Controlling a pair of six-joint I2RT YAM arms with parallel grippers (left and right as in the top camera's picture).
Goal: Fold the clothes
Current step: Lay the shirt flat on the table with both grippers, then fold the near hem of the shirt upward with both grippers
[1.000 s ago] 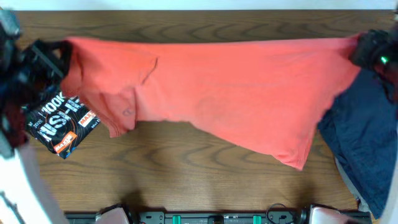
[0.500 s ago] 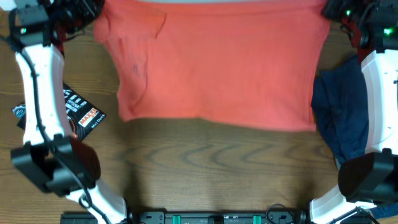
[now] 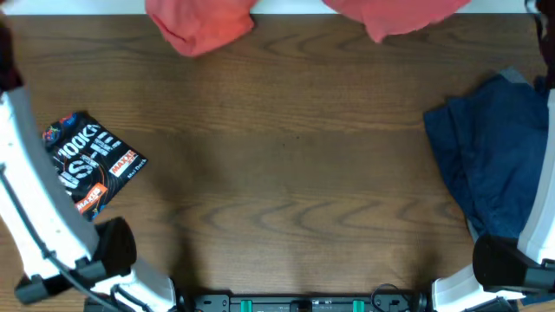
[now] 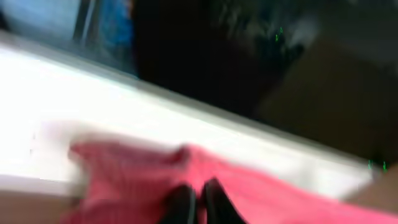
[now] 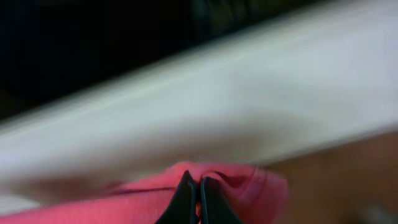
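Observation:
My right gripper holds the shirt [image 5: 249, 186] and next needs to move back and down over the bare wood beside the navy heap, where the open table leaves room to lay it down and let it go.
The coral-red T-shirt [image 3: 201, 26] hangs over the table's far edge. Only two bunched parts of it show in the overhead view, one at the top left and the other [image 3: 399, 17] at the top right. In the blurred left wrist view my left gripper [image 4: 198, 184] is shut on a fold of the red cloth [image 4: 124, 180]. In the right wrist view my right gripper [image 5: 196, 175] is shut on a puckered edge of the same shirt [image 5: 249, 186]. Both grippers are beyond the top edge of the overhead view.
A folded black printed tee [image 3: 87, 160] lies at the left of the wooden table [image 3: 286, 173]. A heap of dark navy garments [image 3: 486, 165] sits at the right. The white arm links [image 3: 35, 225] run along the left and right sides.
Both grippers have carried the red shirt away toward the far edge. It was spread across the table's back half; now most of it is out of the overhead view.

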